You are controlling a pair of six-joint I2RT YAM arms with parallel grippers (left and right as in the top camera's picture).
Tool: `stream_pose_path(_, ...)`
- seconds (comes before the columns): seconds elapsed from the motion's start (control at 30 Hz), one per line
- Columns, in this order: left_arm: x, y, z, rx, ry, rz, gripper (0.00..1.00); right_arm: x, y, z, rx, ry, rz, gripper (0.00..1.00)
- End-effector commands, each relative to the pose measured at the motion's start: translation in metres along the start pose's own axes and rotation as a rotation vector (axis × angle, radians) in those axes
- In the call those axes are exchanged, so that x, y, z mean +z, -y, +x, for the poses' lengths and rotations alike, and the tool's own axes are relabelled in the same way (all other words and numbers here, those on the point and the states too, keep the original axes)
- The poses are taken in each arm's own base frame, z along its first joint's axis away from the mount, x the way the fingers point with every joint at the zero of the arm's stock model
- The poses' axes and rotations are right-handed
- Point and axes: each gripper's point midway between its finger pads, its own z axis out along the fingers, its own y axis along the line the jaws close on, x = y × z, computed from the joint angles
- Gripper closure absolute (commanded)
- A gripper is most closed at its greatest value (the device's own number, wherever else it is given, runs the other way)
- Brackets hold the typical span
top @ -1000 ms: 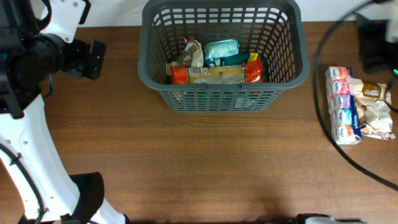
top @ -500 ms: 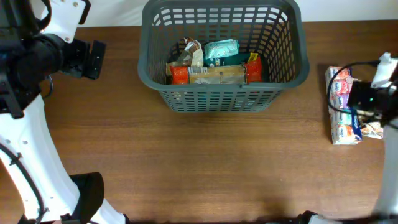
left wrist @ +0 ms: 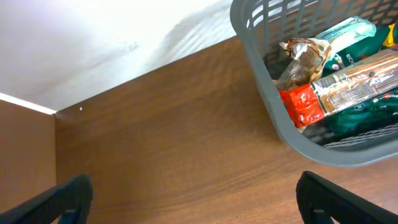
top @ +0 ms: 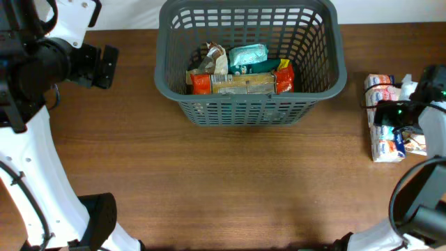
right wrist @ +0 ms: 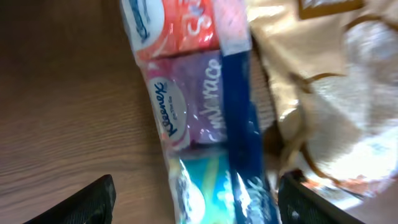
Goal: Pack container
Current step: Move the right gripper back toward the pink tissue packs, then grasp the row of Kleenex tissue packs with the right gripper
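Observation:
Next, my right gripper lowers onto the middle of the tissue pack and closes its fingers across it, as the pack lies below it, between its fingers.
The dark grey slotted container (top: 251, 104) stands at the table's far middle and holds several snack packs, among them a red-ended pack (top: 240, 84) and a green pack (top: 249, 56). It also shows in the left wrist view (left wrist: 261, 81). A long multi-pack of Kleenex tissues (top: 383, 136) lies at the right, with a tan snack bag (top: 420, 143) beside it. My right gripper (right wrist: 199, 202) is open directly above the tissue pack (right wrist: 199, 118), its fingers straddling it; the tan bag (right wrist: 336, 99) lies by the right finger. My left gripper (left wrist: 193, 199) is open and empty over bare table left of the container.
The brown wooden table (top: 230, 188) stretches in front of the container. A white wall (left wrist: 93, 43) lies beyond the table's far edge. The left arm's white base (top: 35, 181) stands at the left side.
The right arm has come in from the far right corner and down over the tissue pack and tan bag. The left arm and the container have not moved.

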Motion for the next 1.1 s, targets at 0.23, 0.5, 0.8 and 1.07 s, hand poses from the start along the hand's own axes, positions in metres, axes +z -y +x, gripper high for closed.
stream_pose_path(0.23,-0.001,-0.001,0.001,-0.012,-0.002,-0.006,0.01,0.027,0.001,0.001,-0.009,-0.034,-0.012,0.18)
stream_pose_path(0.5,-0.001,-0.001,0.001,-0.012,-0.002,-0.006,0.01,0.059,-0.003,0.022,-0.008,-0.132,-0.032,0.2)
stream_pose_path(0.8,-0.001,-0.001,0.001,-0.012,-0.002,-0.006,0.01,0.064,-0.008,0.028,0.002,-0.158,-0.055,0.69)
stream_pose_path(1.07,-0.001,-0.001,0.001,-0.012,-0.002,-0.006,0.01,0.002,-0.036,-0.028,0.11,-0.016,-0.25,0.76)
